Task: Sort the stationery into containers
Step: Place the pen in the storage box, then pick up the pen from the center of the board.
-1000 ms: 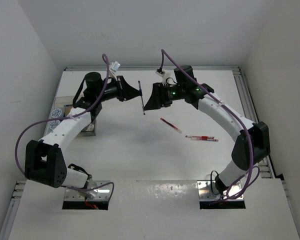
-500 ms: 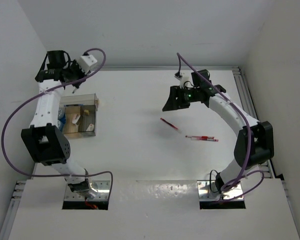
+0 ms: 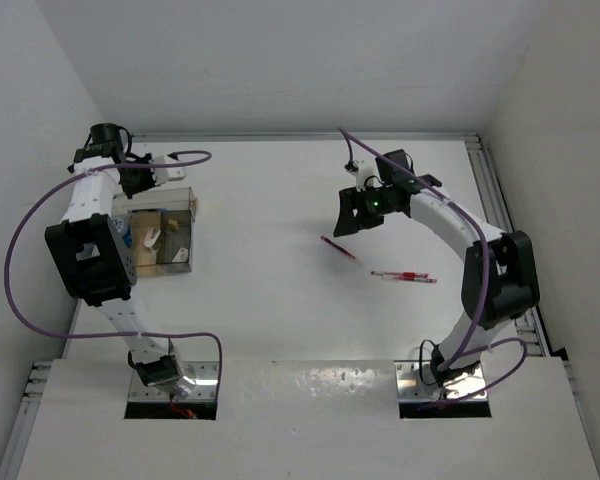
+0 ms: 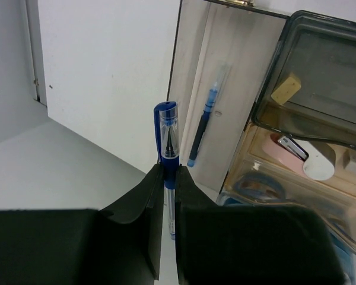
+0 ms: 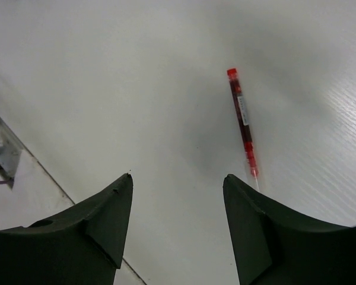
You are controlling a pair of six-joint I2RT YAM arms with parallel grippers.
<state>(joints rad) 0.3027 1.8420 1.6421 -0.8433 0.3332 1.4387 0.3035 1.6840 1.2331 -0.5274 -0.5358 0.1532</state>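
My right gripper moves down and toward the right in the wrist view onto the red pen's band by its clear end [image 3: 347,253] [image 5: 250,157] next, which lies off-centre below.
My left gripper [image 3: 135,182] [image 4: 168,169] is shut on a blue pen [image 4: 168,136], held roughly level just behind the clear box [image 3: 192,240]. In the left wrist view, the clear box [image 4: 267,136] holds a beige eraser [image 4: 286,88], a pink-white piece [image 4: 302,157] and a blue-white roll [image 4: 261,184]. Beside it, a second blue pen [image 4: 207,113] lies in a long clear tray [image 4: 243,71]. My right gripper [image 3: 345,218] [image 5: 177,176] is open and empty, hovering above the table beside a red pen [image 3: 338,248] [image 5: 242,119].
More red pens [image 3: 403,276] lie to the right of centre. The white side wall [image 4: 101,65] stands close behind the left gripper. Purple cables loop round both arms. A metal rail [image 3: 490,190] runs along the table's right edge.
My left arm has swung from the table's centre to the far left corner by the clear box, carrying the blue pen. My right gripper has moved a little right and nearer, towards the red pen.
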